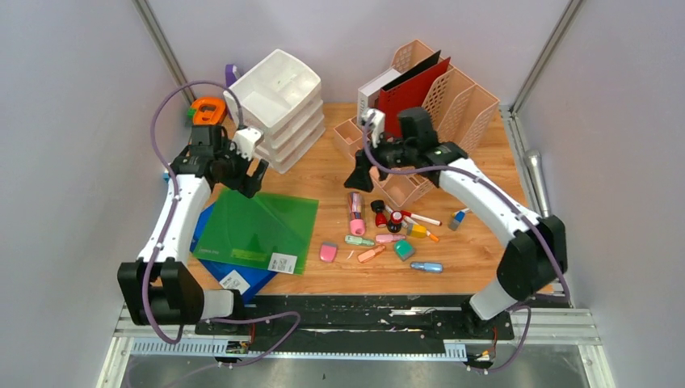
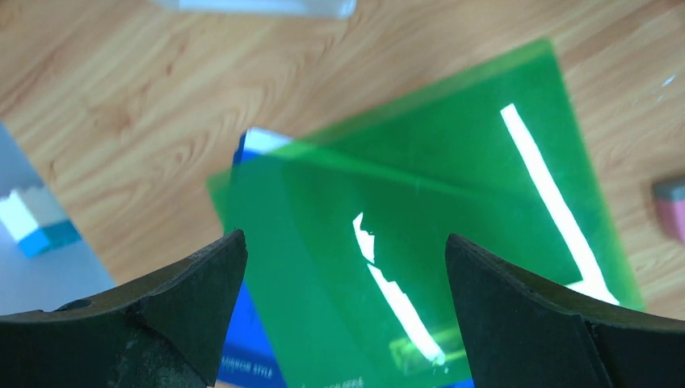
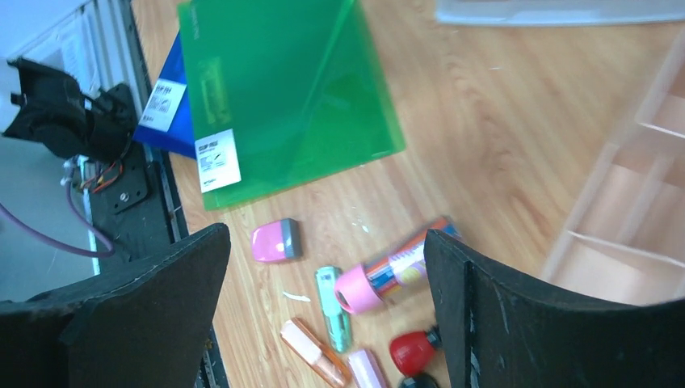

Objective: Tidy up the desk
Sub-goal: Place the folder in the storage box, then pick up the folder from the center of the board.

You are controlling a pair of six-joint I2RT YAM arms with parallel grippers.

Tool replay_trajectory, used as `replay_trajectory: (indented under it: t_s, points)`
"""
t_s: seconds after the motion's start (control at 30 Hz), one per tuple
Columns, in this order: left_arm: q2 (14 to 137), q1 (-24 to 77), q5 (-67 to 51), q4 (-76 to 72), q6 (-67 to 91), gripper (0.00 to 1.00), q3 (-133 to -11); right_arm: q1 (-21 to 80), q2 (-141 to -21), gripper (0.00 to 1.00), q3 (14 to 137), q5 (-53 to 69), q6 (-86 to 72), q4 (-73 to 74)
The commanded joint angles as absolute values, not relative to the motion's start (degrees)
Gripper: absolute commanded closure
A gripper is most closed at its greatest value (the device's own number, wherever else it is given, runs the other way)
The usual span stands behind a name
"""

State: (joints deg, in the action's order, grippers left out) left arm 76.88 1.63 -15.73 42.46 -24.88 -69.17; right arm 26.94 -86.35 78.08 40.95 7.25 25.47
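Note:
The green folder's labeled corner sticks out past the blue folder, so my right gripper will next go back and down to close on that corner's near edge (image 1: 296, 271) (image 3: 207, 199).
The desk (image 1: 323, 174) is light wood grain. A green folder (image 1: 254, 226) lies at its left on a blue folder (image 1: 242, 279). My left gripper (image 1: 249, 176) hovers open over the green folder's (image 2: 420, 178) far edge with nothing between its fingers (image 2: 194, 283). My right gripper (image 1: 361, 171) hangs open and empty mid-desk above scattered stationery. Below it lie a pink-capped tube (image 3: 388, 275), a pink eraser (image 3: 275, 240), a green highlighter (image 3: 333, 307) and a red bottle (image 3: 413, 349).
A white drawer unit (image 1: 279, 105) stands at the back left with an orange tape dispenser (image 1: 208, 110) beside it. Pink file racks (image 1: 456, 101) with red and black folders stand at the back right. More pens and small items (image 1: 420, 234) lie front right.

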Motion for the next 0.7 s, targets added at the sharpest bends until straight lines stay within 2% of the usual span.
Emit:
replay_trajectory:
  t_s: [0.0,0.2,0.37,0.5,0.67]
  points:
    - [70.6,-2.3,-14.9,49.6,-30.6,0.00,-65.8,34.4,-94.1,0.08,82.3,39.2,9.9,26.5]
    - [58.7,-3.0,-15.4,58.3,-48.0,0.00,-55.1,42.2,-106.2,0.08,87.1,41.9,7.1,27.9]
    - [49.2,-3.0,-14.8,62.7,-55.3,0.00,-51.3,49.2,-109.9,0.05,87.5,36.3,15.3,30.4]
    - [51.5,-3.0,-9.5,58.2,-50.1,0.00,-48.5,55.0,-108.7,0.03,84.8,29.3,21.0,30.0]
    - [61.3,-3.5,-7.9,52.1,-43.1,0.00,-47.5,61.5,-108.6,0.03,83.6,21.0,24.9,29.1]
